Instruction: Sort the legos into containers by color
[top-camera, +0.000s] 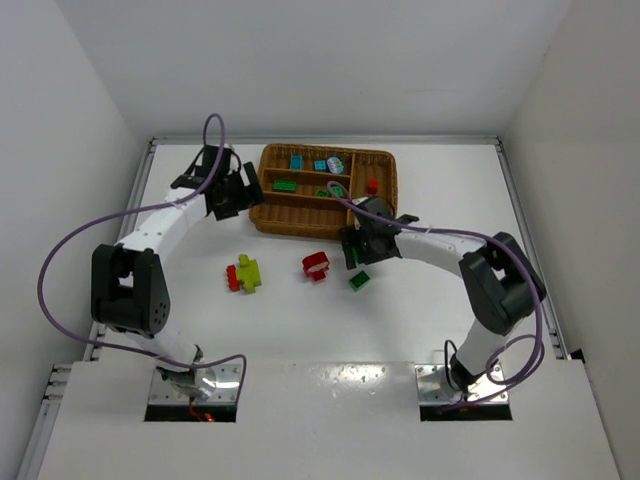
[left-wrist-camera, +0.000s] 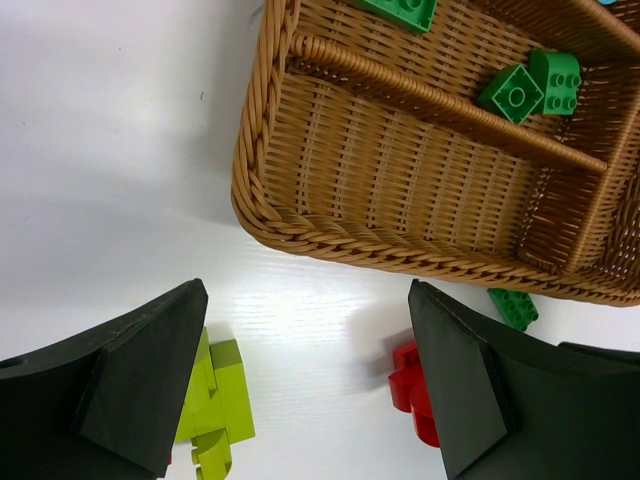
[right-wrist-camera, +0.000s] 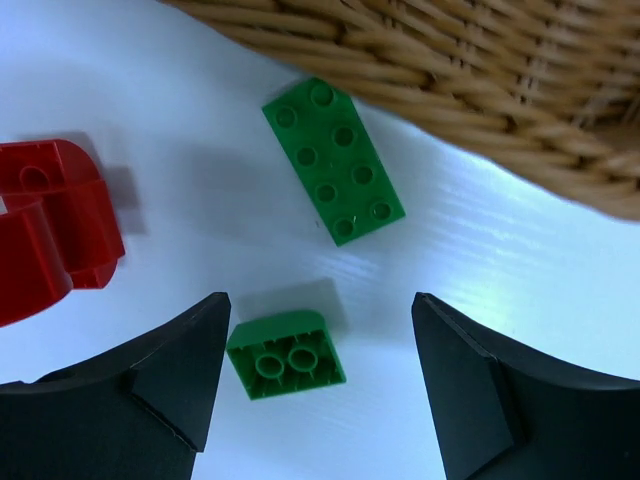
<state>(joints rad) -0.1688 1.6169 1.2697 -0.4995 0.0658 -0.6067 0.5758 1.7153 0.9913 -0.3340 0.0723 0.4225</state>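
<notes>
The near end of the flat green brick is below my open fingers and farther outward, so my right gripper needs to move outward and down onto it next.
The wicker tray (top-camera: 385, 190) holds light blue bricks (top-camera: 296, 161) and the blue face piece (top-camera: 336, 161) in its far slot, green bricks (top-camera: 284, 185) in the middle slot and a red brick (top-camera: 372, 185) in the crosswise slot. On the table lie a lime-yellow brick (top-camera: 248, 272), a red brick (top-camera: 316, 265) and a green brick (top-camera: 359, 281). My right gripper (right-wrist-camera: 320, 305) is open and empty over a small upturned green brick (right-wrist-camera: 287, 354), with a flat green brick (right-wrist-camera: 333, 160) beyond it. My left gripper (left-wrist-camera: 305, 300) is open and empty by the tray's near left corner (left-wrist-camera: 262, 200).
A small red piece (top-camera: 233, 278) touches the lime-yellow brick. In the left wrist view the lime-yellow brick (left-wrist-camera: 215, 405) and red brick (left-wrist-camera: 410, 385) lie partly behind my fingers. White walls enclose the table on three sides.
</notes>
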